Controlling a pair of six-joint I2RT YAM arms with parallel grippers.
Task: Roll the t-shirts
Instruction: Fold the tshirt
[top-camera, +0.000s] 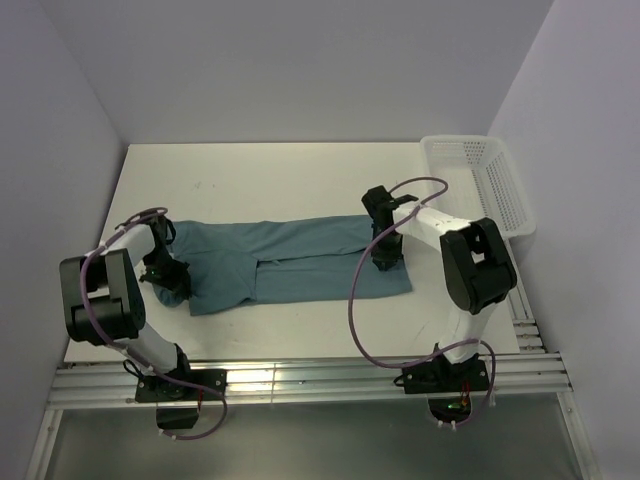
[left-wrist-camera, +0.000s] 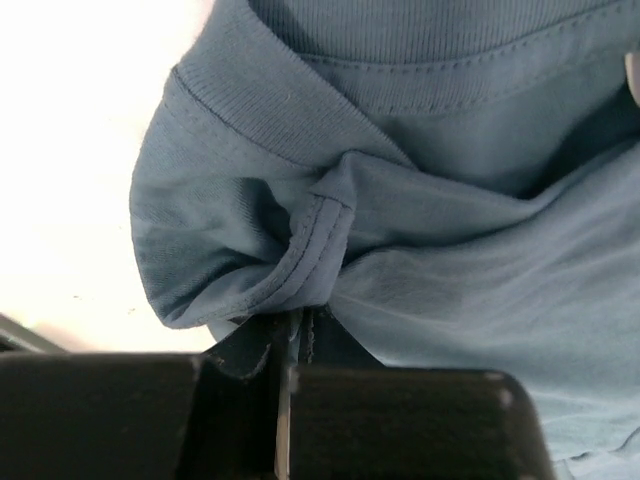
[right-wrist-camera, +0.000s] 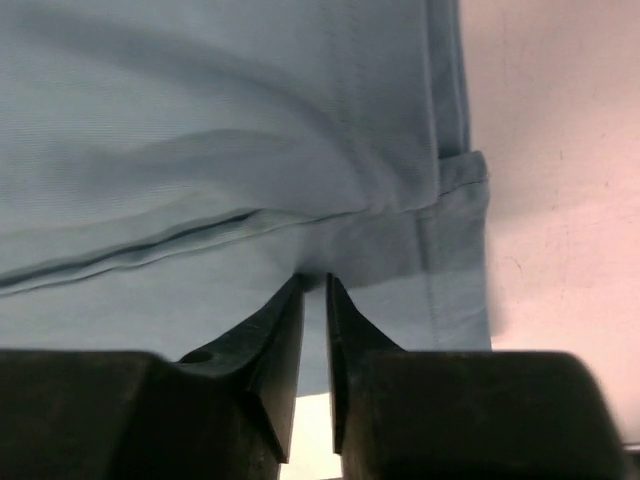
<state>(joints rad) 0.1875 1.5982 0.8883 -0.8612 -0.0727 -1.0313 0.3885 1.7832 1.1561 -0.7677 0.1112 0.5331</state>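
The folded t-shirt lies crosswise on the table, so the collar end in my left gripper will go outward to the table's far edge (top-camera: 245, 165) next, veering right in the top view.
The teal t-shirt (top-camera: 290, 262) lies folded into a long strip across the table, collar end at the left, hem end at the right. My left gripper (top-camera: 170, 283) is shut on a bunched fold of cloth near the collar (left-wrist-camera: 300, 245), its jaws pinching the fabric (left-wrist-camera: 295, 325). My right gripper (top-camera: 386, 258) is shut on a pinch of the shirt near its hem edge (right-wrist-camera: 440, 230); in the right wrist view the fingertips (right-wrist-camera: 314, 282) nearly meet around the cloth.
A white mesh basket (top-camera: 480, 185) stands at the back right corner of the white table (top-camera: 270, 170). Walls close in on both sides. Aluminium rails (top-camera: 300, 375) run along the near edge by the arm bases.
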